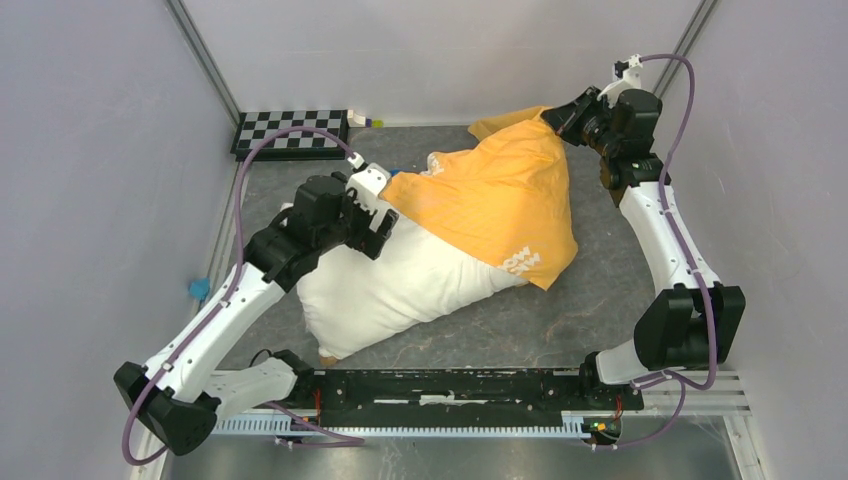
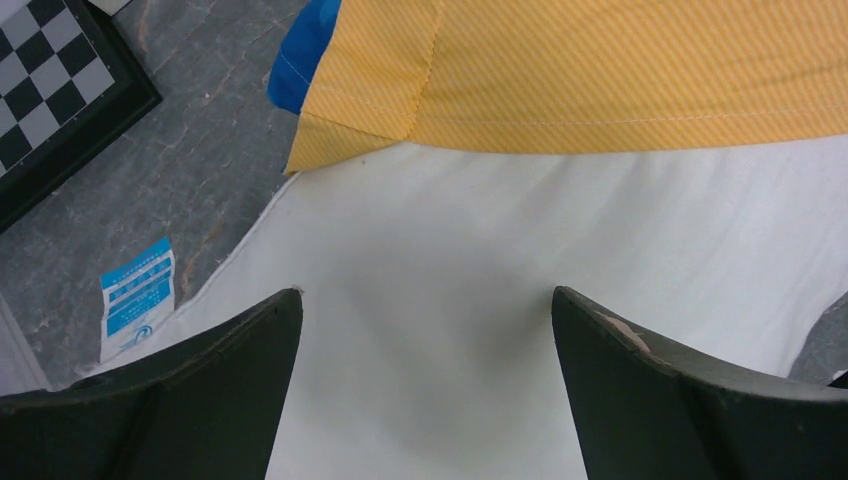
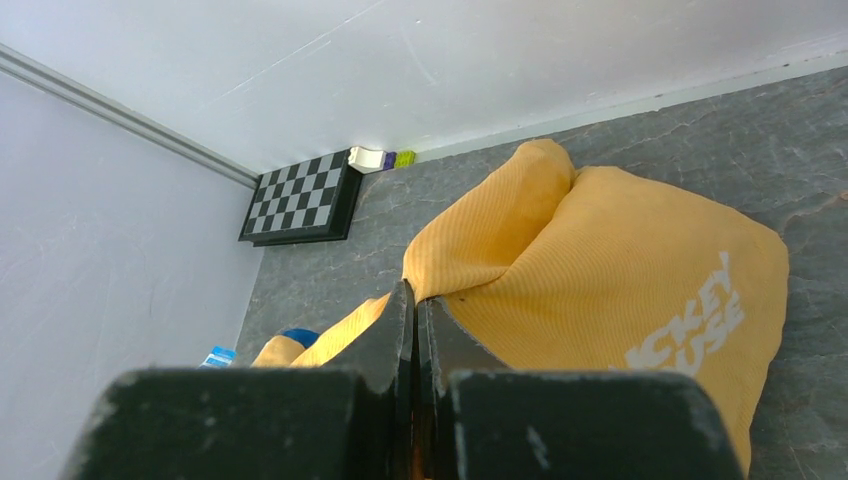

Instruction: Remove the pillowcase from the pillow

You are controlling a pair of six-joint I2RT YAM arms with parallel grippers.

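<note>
Next, my left gripper moves down and closes its open fingers on the bare pillow (image 2: pixel 432 285) beside the pillowcase's hem, since that white pillow lies below my gripper.
The pillowcase (image 1: pixel 500 195) lies orange side up with white lettering and covers the far part of the white pillow (image 1: pixel 400 285); the pillow's near half is bare. My right gripper (image 1: pixel 553 122) is shut on the pillowcase's far edge and holds it raised; in the right wrist view the orange pillowcase (image 3: pixel 600 270) runs into the closed gripper (image 3: pixel 414 295). My left gripper (image 1: pixel 372 222) is open, its jaws wide over the bare pillow (image 2: pixel 430 300) just short of the pillowcase hem (image 2: pixel 560 110). A bit of blue lining (image 2: pixel 300 60) shows at the hem corner.
A chessboard (image 1: pixel 291 130) lies at the back left, with small coloured blocks (image 1: pixel 362 120) beside it. A blue-and-white tag (image 2: pixel 138 295) sticks out from the pillow's edge. Grey walls close in on both sides.
</note>
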